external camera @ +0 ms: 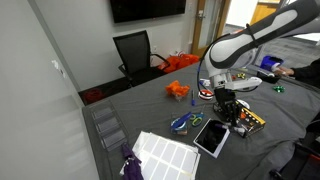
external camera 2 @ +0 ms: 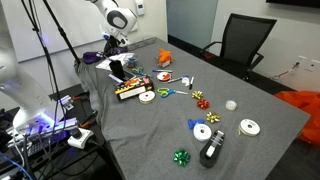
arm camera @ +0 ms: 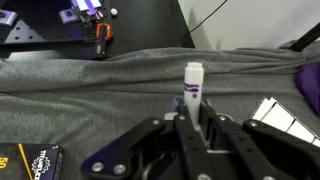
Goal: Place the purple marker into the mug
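Observation:
The dark upright shape (external camera 2: pixel 117 71) stands below my gripper. The gripper shifts toward the black tablet next and lowers over that shape to release the purple marker.
In the wrist view my gripper (arm camera: pixel 192 118) is shut on the purple marker (arm camera: pixel 193 82). The marker is a pale stick with purple markings, and it stands up out of the fingers above the grey tablecloth (arm camera: pixel 100 85). In both exterior views the gripper (external camera: pixel 226 102) (external camera 2: pixel 104 56) hangs low over the table among cluttered items. The marker is held crosswise in the fingers there, a white stick with a purple end. I can pick out the mug in both exterior views; it is the dark shape just below the gripper, standing on the tablet.
A black tablet (external camera: pixel 211 137), a white sheet (external camera: pixel 165 153), blue scissors (external camera: pixel 197 114), a colourful box (external camera: pixel 247 120) and an orange object (external camera: pixel 177 90) lie around the gripper. Tape rolls (external camera 2: pixel 249 127), a green bow (external camera 2: pixel 181 157) and a black tape dispenser (external camera 2: pixel 211 152) lie farther off. An office chair (external camera 2: pixel 245 40) stands behind the table.

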You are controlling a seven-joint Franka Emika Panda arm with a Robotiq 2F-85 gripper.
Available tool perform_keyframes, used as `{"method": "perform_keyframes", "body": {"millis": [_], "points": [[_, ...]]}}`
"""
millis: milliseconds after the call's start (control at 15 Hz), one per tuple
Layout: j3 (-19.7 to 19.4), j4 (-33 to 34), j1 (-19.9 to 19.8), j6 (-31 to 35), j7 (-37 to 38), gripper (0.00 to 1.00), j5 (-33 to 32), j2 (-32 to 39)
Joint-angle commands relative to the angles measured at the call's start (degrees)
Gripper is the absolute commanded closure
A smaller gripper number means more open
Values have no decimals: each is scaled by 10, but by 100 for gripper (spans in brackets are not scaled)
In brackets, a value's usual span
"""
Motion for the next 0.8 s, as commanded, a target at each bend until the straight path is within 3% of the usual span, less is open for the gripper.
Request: {"method": "perform_keyframes", "body": {"millis": [0, 200, 267, 333, 733], "points": [[-10, 38, -2, -15, 51, 96, 13, 46], [-15, 55, -3, -17, 84, 96, 20, 73], [-16, 58, -3, -16, 91, 73, 26, 78], [-16, 61, -4, -16, 92, 57, 31, 83], [-8, 16, 2, 22, 47, 17, 27, 41]]}}
